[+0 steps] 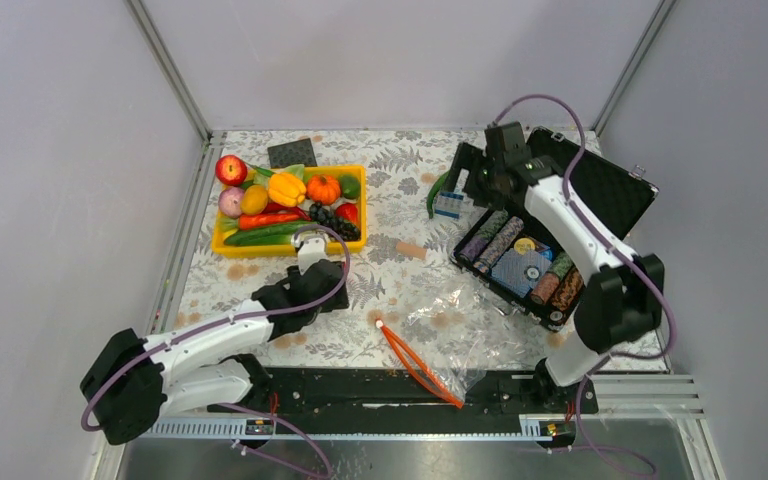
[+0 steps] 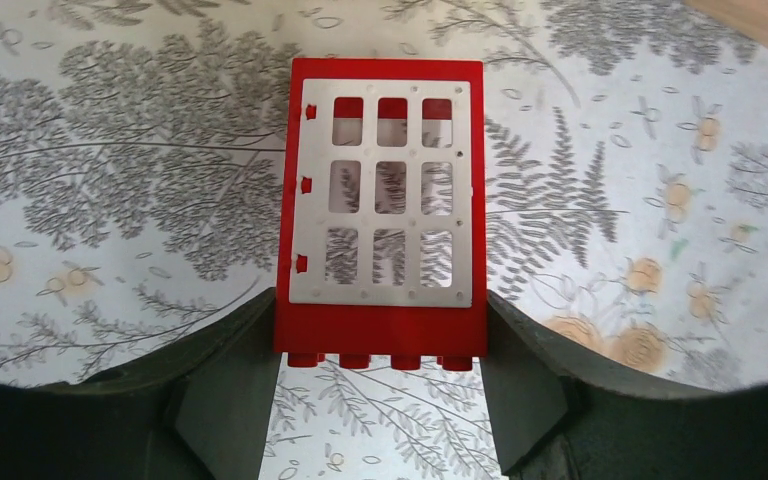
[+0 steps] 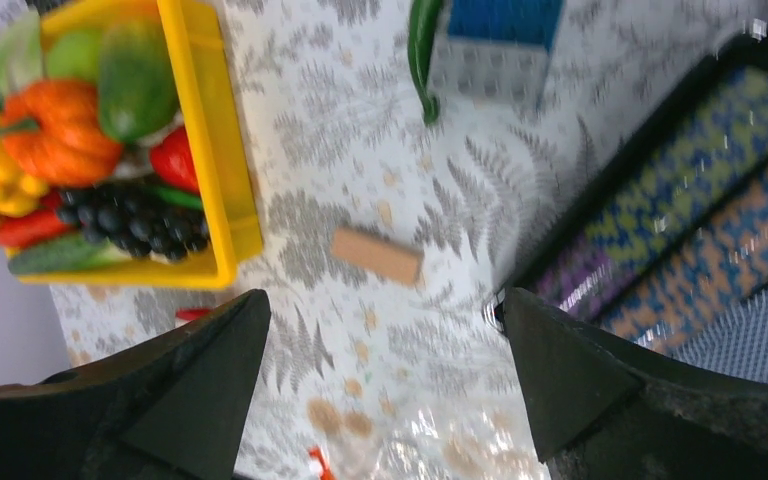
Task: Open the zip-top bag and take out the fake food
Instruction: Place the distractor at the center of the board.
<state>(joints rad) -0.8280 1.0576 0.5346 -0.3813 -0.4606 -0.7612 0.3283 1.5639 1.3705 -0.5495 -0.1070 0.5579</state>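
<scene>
The robot's left gripper needs to go down with the red toy window frame (image 2: 380,200) onto the patterned tabletop and let go of it there, because that clear spot is below the gripper's fingers.
The zip-top bag (image 1: 450,322) lies flat and crinkled at the near middle of the table, its red-orange zip strip (image 1: 418,362) running toward the front edge. No food shows inside it. The fake food (image 1: 286,188) is piled in a yellow tray (image 1: 222,246) at the back left, with pumpkin (image 3: 55,125) and grapes among it. My left gripper (image 1: 310,262) sits just in front of the tray, shut on a red toy window frame (image 2: 380,200) by its lower sides. My right gripper (image 3: 385,310) hovers open and empty over the table beside the black case, near the blue-and-white box.
An open black case (image 1: 620,185) with poker chip rolls (image 1: 505,240) fills the right side. A blue-and-white box (image 1: 450,203) and a green pod (image 1: 434,195) lie by its left corner. A tan block (image 1: 410,250) rests mid-table, a dark square (image 1: 292,152) behind the tray.
</scene>
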